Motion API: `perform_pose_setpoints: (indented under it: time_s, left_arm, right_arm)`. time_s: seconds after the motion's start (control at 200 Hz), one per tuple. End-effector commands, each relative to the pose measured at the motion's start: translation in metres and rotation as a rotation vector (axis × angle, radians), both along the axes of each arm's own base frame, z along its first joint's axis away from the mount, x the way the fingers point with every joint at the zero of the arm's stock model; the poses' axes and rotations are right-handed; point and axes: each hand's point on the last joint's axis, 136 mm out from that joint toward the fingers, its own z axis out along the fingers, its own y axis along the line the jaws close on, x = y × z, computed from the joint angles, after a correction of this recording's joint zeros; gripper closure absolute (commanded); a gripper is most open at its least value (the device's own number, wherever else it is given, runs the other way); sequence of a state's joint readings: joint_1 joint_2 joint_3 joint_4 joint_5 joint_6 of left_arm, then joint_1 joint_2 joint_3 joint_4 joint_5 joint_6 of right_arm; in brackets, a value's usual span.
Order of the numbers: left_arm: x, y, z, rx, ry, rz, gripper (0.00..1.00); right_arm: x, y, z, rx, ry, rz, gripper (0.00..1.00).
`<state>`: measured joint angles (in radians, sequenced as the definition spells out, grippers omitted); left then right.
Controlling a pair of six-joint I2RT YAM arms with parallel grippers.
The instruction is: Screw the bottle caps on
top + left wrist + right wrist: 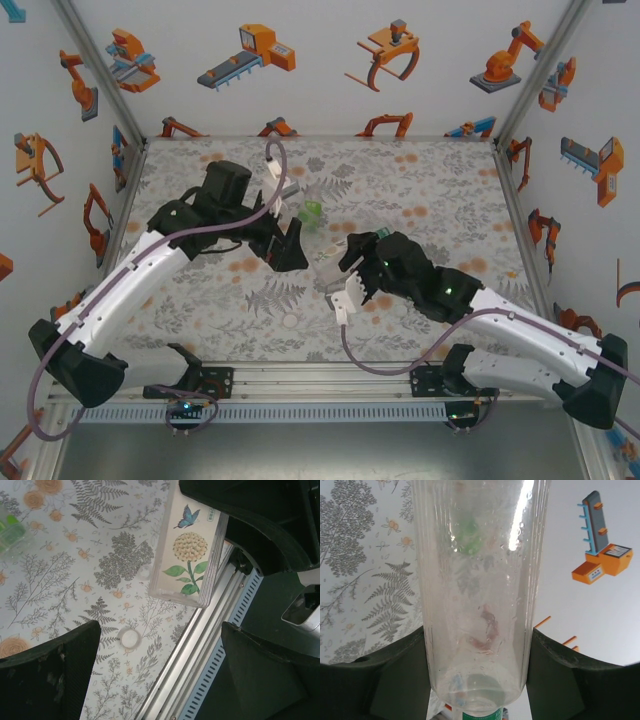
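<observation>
The left gripper moves toward the clear bottle's flower end next and closes around it, since that end juts out past my right gripper's fingers.
My right gripper [477, 650] is shut on a clear bottle [475, 580] with a green label band, one finger on each side of its body. From above, this gripper [347, 268] holds the bottle [329, 262] at the table's middle. My left gripper [160, 630] hangs open over the mat with nothing between its fingers. A white cap [129, 638] lies on the mat below it, close to the left finger [55, 670]. The top view shows the left gripper [288, 247] beside the held bottle, and the white cap [291, 320] nearer the front edge. A green-tinted bottle [312, 212] stands behind both grippers.
The held bottle's flower-and-butterfly label [187, 545] faces the left wrist camera. The green-tinted bottle [10, 532] sits at the far left of that view. The metal rail [320, 378] runs along the table's front edge. White walls with orange prints close three sides.
</observation>
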<state>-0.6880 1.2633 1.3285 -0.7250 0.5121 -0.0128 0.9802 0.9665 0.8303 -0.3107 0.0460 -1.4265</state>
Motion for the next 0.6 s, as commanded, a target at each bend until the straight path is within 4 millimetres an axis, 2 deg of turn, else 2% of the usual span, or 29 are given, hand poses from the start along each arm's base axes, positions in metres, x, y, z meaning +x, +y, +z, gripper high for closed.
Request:
perform_pose_setpoints:
  time_s: [0.0, 0.22, 0.596]
  left_arm:
    - [0.000, -0.012, 0.008, -0.017, -0.063, -0.043, 0.01]
    - [-0.007, -0.034, 0.003, -0.028, -0.049, -0.092, 0.01]
    - [-0.016, -0.058, -0.016, -0.019, 0.008, -0.167, 0.03]
  right_arm:
    - [0.000, 0.008, 0.014, 0.023, -0.091, 0.032, 0.59]
    - [-0.003, 0.015, 0.016, 0.016, -0.139, 0.049, 0.59]
    - [-0.013, 0.028, 0.037, 0.051, -0.197, 0.079, 0.59]
